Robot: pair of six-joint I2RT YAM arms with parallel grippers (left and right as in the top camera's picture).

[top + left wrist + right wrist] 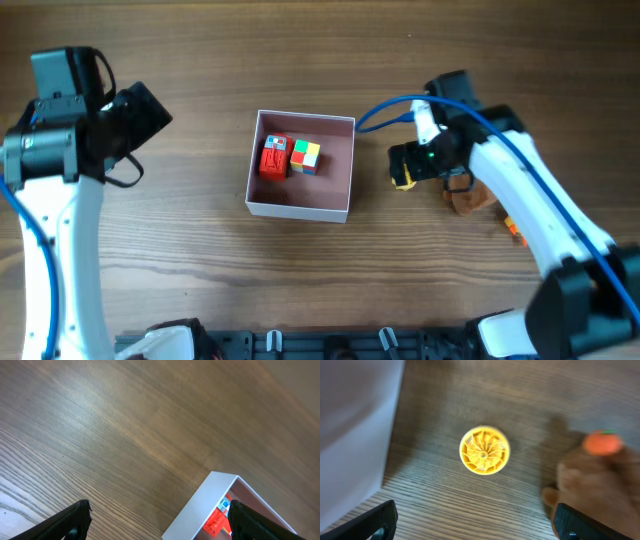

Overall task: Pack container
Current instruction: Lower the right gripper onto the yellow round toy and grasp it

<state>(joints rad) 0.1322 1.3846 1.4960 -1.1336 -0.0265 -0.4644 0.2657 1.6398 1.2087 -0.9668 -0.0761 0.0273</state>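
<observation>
The yellow wheel-shaped toy (404, 182) (484, 450) has bare table between it and the side of the box and brown plush toy, so I will lower my open right gripper over it and close.
The container (300, 207) is a square white box with a dusty pink inside at the table's middle. A red toy (274, 158) and a multicoloured cube (306, 156) lie inside it. Its corner (215, 495) and the red toy (218, 519) show in the left wrist view. My left gripper (160, 530) is open, above the table left of the box. My right gripper (475, 527) is open above a round yellow toy (484, 450) on the table just right of the box; overhead it (404, 180) peeks from under the gripper.
A brown plush toy (472, 199) lies right of the yellow toy, also in the right wrist view (600, 495). A small orange thing (515, 231) lies further right, blurred in the right wrist view (602, 443). The box wall (355, 430) is at left.
</observation>
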